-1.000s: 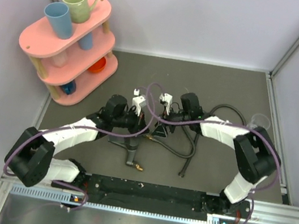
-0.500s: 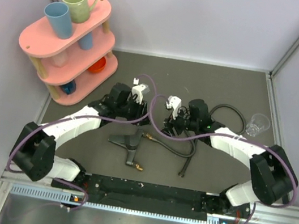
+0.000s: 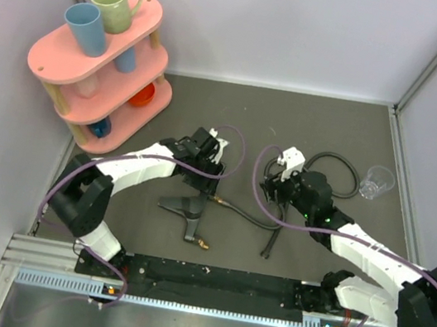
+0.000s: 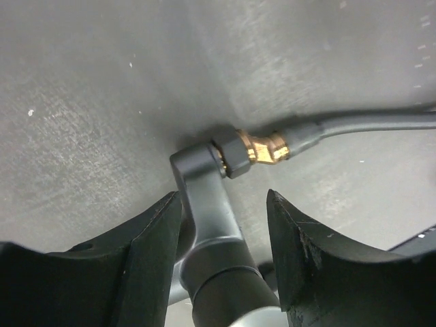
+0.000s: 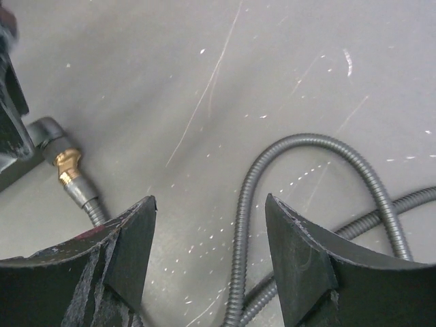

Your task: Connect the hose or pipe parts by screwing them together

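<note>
The fitting's arm by the hose joint (image 4: 207,199) lies below the left gripper, framed by its open fingers. The left gripper needs to lower the fingers around that arm next and close.
The forked fitting (image 3: 186,207) lies on the dark table, one free brass end (image 3: 203,245) pointing toward the arms. The hose (image 3: 255,218) joins the fitting's other branch at a brass nut (image 4: 262,148) and runs off right in loops. My left gripper (image 3: 203,168) hovers just behind the fitting. In the left wrist view its jaws (image 4: 223,196) stand open on either side of the fitting's arm (image 4: 204,211), with a gap on the right. My right gripper (image 3: 278,192) is open (image 5: 210,199) above a loop of the hose (image 5: 242,225), holding nothing.
A pink three-tier rack (image 3: 47,59) with several cups stands at the back left. A clear plastic cup (image 3: 376,182) sits at the right near the wall. The hose (image 3: 338,158) curls behind the right arm. Walls close in the table on three sides.
The left jaws have opened from shut, coming down toward the fitting's arm. The right arm has drawn back from the joint, swinging toward the near right. Fitting and hose lie still.
</note>
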{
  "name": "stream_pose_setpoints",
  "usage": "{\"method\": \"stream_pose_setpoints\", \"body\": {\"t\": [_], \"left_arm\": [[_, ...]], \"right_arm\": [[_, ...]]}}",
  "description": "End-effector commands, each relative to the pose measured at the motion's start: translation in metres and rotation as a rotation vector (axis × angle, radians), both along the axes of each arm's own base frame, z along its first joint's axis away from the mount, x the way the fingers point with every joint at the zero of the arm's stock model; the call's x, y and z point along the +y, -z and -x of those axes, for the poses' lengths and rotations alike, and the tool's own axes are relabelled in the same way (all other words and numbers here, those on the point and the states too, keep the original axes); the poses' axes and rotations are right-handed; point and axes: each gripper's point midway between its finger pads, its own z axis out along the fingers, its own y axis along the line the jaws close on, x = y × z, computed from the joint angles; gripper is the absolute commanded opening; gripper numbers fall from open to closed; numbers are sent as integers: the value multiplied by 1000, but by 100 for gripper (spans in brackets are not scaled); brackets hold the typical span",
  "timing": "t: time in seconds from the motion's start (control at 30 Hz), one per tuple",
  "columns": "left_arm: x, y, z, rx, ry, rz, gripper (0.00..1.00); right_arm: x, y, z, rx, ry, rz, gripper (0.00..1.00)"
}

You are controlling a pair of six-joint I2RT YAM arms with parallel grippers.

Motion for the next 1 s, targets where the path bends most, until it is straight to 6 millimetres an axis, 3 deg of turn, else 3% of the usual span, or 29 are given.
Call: {"method": "stream_pose_setpoints", "body": {"t": [0.0,0.23,0.5,0.7,0.87,0.97], "left_arm": [[6,16,0,1,-32,-114,58],[17,37,2,15,-73,-203,59],[26,56,12,61,-85,-251,50],[23,65,18,81,-61,-231,37],[33,69,22,62,-59,-327,53],[37,62,17,32,-78,-345,51]], "right_arm": [[-14,-34,-12,-110,99,-80,64],[-23,-38,-10,-120,112,-92,64],[-25,-37,-9,-131,113,-95,64],[-16,-48,-4,-180,46,-137,64],[-12,-54,-3,-193,21,-143,64],[-15,-54,-5,-187,42,-133,64]]}}
